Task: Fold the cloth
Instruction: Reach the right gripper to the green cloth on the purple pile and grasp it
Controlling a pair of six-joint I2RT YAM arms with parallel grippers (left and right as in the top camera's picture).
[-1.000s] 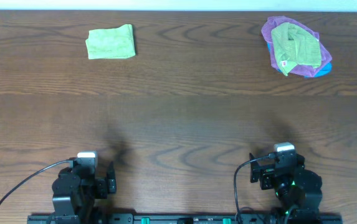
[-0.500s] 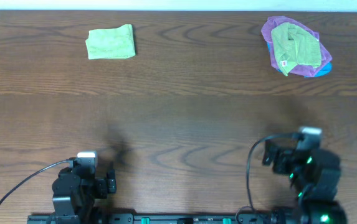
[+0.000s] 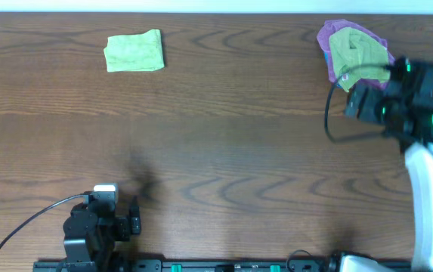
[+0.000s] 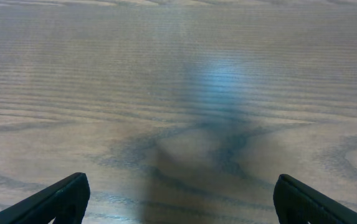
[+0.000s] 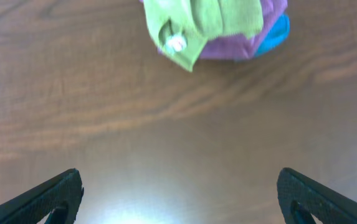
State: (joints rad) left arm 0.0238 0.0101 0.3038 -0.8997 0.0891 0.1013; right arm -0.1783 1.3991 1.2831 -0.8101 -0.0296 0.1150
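Note:
The green cloth lies on top of the purple one, so my right gripper goes outward, then down onto a raised fold of the green cloth (image 3: 358,55) (image 5: 204,15) next.
A crumpled pile of cloths lies at the table's far right: a green cloth (image 3: 356,49) on top of a purple one (image 3: 328,34). The right wrist view shows the green cloth (image 5: 209,18), the purple one (image 5: 228,46) and a blue one (image 5: 275,34) beneath. My right gripper (image 3: 367,102) hovers above the table just on the near side of the pile, open and empty (image 5: 178,190). My left gripper (image 3: 134,219) rests at the near left edge, open and empty over bare wood (image 4: 178,196).
A folded light green cloth (image 3: 134,51) lies at the far left. The brown wooden table (image 3: 224,136) spreads between it and the pile. A black cable (image 3: 20,227) loops by the left arm's base.
My right arm has risen from its rest at the near right edge and swung far forward to the cloth pile. The left arm has not moved.

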